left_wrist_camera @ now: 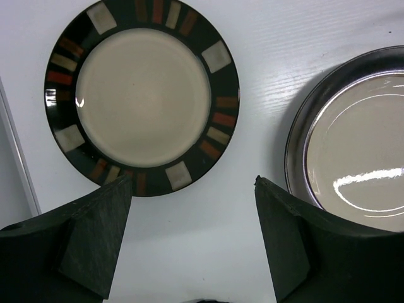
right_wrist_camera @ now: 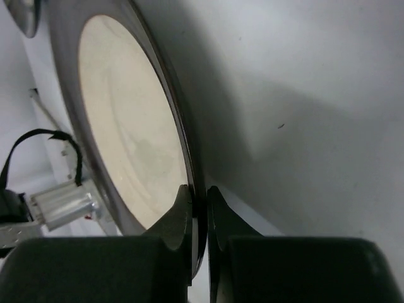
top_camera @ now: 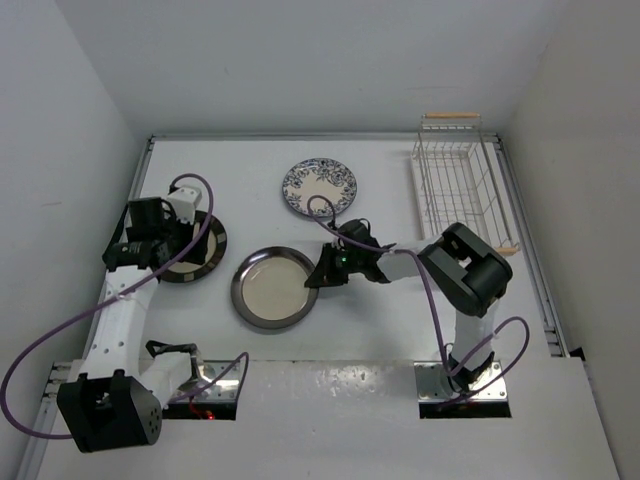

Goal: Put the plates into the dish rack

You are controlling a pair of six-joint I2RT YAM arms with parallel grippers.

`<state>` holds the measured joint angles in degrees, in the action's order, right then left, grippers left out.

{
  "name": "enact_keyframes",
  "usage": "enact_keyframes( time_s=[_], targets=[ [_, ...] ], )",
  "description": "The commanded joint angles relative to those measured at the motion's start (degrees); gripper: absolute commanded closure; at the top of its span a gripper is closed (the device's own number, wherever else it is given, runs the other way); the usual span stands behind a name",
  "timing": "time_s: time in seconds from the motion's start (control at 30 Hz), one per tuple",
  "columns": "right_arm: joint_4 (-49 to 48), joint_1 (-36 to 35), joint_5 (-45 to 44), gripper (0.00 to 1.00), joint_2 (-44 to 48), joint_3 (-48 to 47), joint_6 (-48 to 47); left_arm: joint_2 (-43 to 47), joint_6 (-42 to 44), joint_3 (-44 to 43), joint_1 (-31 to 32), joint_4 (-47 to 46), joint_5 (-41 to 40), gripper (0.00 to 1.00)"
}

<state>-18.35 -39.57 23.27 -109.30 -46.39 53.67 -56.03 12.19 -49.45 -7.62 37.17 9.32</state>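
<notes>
My right gripper lifts toward the dish rack's bar side (top_camera: 484,198) next and releases the grey-rimmed plate inside, since that lies outward and to the right in the top view.
Two plates lie flat on the white table, and a third is held above it. The white plate with a blue floral rim (top_camera: 319,188) is at the back. The grey-rimmed plate with a cream centre (top_camera: 272,288) (right_wrist_camera: 126,126) (left_wrist_camera: 353,139) is held above the middle, and my right gripper (top_camera: 315,278) (right_wrist_camera: 199,192) is shut on its right rim. The glossy dark plate (top_camera: 200,250) (left_wrist_camera: 144,95), its rim marked with coloured blocks, lies at the left. My left gripper (top_camera: 155,258) (left_wrist_camera: 193,179) hovers open over that plate's near edge and holds nothing. The dish rack (top_camera: 460,190) stands at the back right.
The table is walled on the left, back and right. A raised rail (top_camera: 530,260) runs along the right edge beside the rack. Both arm bases (top_camera: 200,385) (top_camera: 465,385) sit at the near edge, with purple cables looping around them.
</notes>
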Motion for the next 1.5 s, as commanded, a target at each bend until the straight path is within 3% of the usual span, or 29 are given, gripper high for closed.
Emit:
enact_keyframes(
  time_s=[0.0,0.1,0.17,0.2,0.3,0.47,0.53,0.67,0.7,0.8,0.93,1.17,1.47],
  targets=[
    [-3.9,0.4,0.9,1.00,4.1,2.1,1.1,1.4,-1.1,0.8,-0.6,-1.9,1.2,0.18],
    [-1.7,2.2,0.1,1.00,12.9,2.3,-2.6,1.5,-1.1,0.8,-0.6,-2.5,1.2,0.18],
    [7.0,3.3,-2.2,1.00,17.3,-1.5,-8.1,1.5,-1.1,0.8,-0.6,-2.5,1.2,0.18],
    [12.9,3.6,-4.6,1.00,23.9,-3.1,-12.7,1.5,-1.1,0.8,-0.6,-2.5,1.2,0.18],
    [25.6,5.8,-10.7,1.00,32.8,-15.2,-23.1,1.5,-1.1,0.8,-0.6,-2.5,1.2,0.18],
    [40.8,18.9,-19.1,1.00,40.6,-33.7,-36.7,1.5,-1.1,0.8,-1.2,-2.5,1.2,0.18],
    [44.0,21.0,-29.4,1.00,42.6,-38.8,-45.3,2.0,-1.1,0.8,-1.2,-2.5,1.2,0.18],
    [40.3,29.0,-48.3,1.00,45.0,-39.5,-59.4,2.0,-1.1,0.8,-1.2,-3.0,1.2,0.18],
    [38.1,30.7,-49.2,1.00,45.1,-39.0,-65.6,2.0,-1.1,0.8,-1.2,-3.0,1.2,0.18],
    [33.0,35.5,-49.4,1.00,45.0,-32.8,-71.8,2.5,-1.1,1.3,-1.2,-3.0,1.2,0.18],
    [28.8,38.3,-48.8,1.00,46.2,-25.4,-74.1,2.5,-1.1,1.3,-1.2,-3.0,1.2,0.18],
    [23.9,44.0,-45.1,1.00,48.3,-12.2,-70.0,3.0,-1.1,1.3,-1.2,-3.0,1.2,0.18],
    [18.8,44.6,-47.9,1.00,49.3,-6.2,-73.5,3.0,-1.1,1.3,-1.2,-3.0,1.8,0.18]
  ],
)
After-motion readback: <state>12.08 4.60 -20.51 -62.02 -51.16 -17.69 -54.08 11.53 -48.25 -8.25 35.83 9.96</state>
